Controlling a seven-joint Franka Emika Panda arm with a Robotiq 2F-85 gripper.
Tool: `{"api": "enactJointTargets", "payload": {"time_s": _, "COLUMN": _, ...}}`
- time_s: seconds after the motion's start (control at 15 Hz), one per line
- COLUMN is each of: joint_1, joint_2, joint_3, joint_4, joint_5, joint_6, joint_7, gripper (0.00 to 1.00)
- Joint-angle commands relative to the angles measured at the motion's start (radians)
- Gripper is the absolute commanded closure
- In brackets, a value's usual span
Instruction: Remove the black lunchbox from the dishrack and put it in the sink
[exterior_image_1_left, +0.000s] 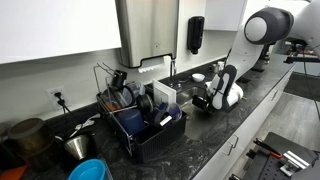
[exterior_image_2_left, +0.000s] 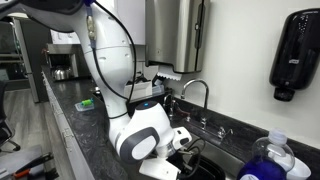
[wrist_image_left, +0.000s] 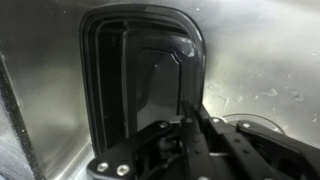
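My gripper moves down a little toward the sink's bottom (wrist_image_left: 196, 100) beside the drain and opens next, as the lunchbox (wrist_image_left: 140, 70) is already between the sink's steel sides.
In the wrist view the black lunchbox (wrist_image_left: 140, 70) fills the middle of the picture, with the steel walls of the sink (wrist_image_left: 250, 60) around it. My gripper (wrist_image_left: 190, 112) is shut on the lunchbox's right edge, the fingers pressed together on its rim. In both exterior views the gripper (exterior_image_1_left: 206, 100) (exterior_image_2_left: 180, 146) hangs low at the sink, to one side of the black dishrack (exterior_image_1_left: 150, 130). The lunchbox itself is hard to make out in the exterior views.
The dishrack holds several dark dishes and a blue item. A faucet (exterior_image_2_left: 197, 90) stands behind the sink. A blue bowl (exterior_image_1_left: 88, 170) and metal pots (exterior_image_1_left: 30, 135) sit on the counter to the left of the rack. A soap dispenser (exterior_image_2_left: 292, 50) hangs on the wall.
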Motion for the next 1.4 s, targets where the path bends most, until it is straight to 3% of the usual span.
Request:
{"api": "enactJointTargets", "payload": {"time_s": 0.0, "joint_1": 0.007, "joint_2": 0.04, "joint_3": -0.015, "joint_4": 0.033, "joint_5": -0.029, "joint_6": 0.032, "joint_7": 0.025, "gripper": 0.98}}
{"api": "enactJointTargets", "payload": {"time_s": 0.6, "joint_1": 0.003, "joint_2": 0.08, "joint_3": -0.014, "joint_4": 0.074, "joint_5": -0.035, "joint_6": 0.028, "joint_7": 0.024, "gripper": 0.95}}
{"api": "enactJointTargets", "payload": {"time_s": 0.67, "joint_1": 0.003, "joint_2": 0.08, "joint_3": -0.013, "joint_4": 0.075, "joint_5": -0.036, "joint_6": 0.027, "joint_7": 0.023, "gripper": 0.69}}
{"api": "enactJointTargets", "payload": {"time_s": 0.8, "joint_1": -0.003, "joint_2": 0.072, "joint_3": -0.006, "joint_4": 0.071, "joint_5": -0.043, "joint_6": 0.023, "joint_7": 0.022, "gripper": 0.67}}
{"api": "enactJointTargets", "payload": {"time_s": 1.33, "joint_1": -0.009, "joint_2": 0.008, "joint_3": 0.0, "joint_4": 0.042, "joint_5": -0.069, "joint_6": 0.006, "joint_7": 0.022, "gripper": 0.12}}
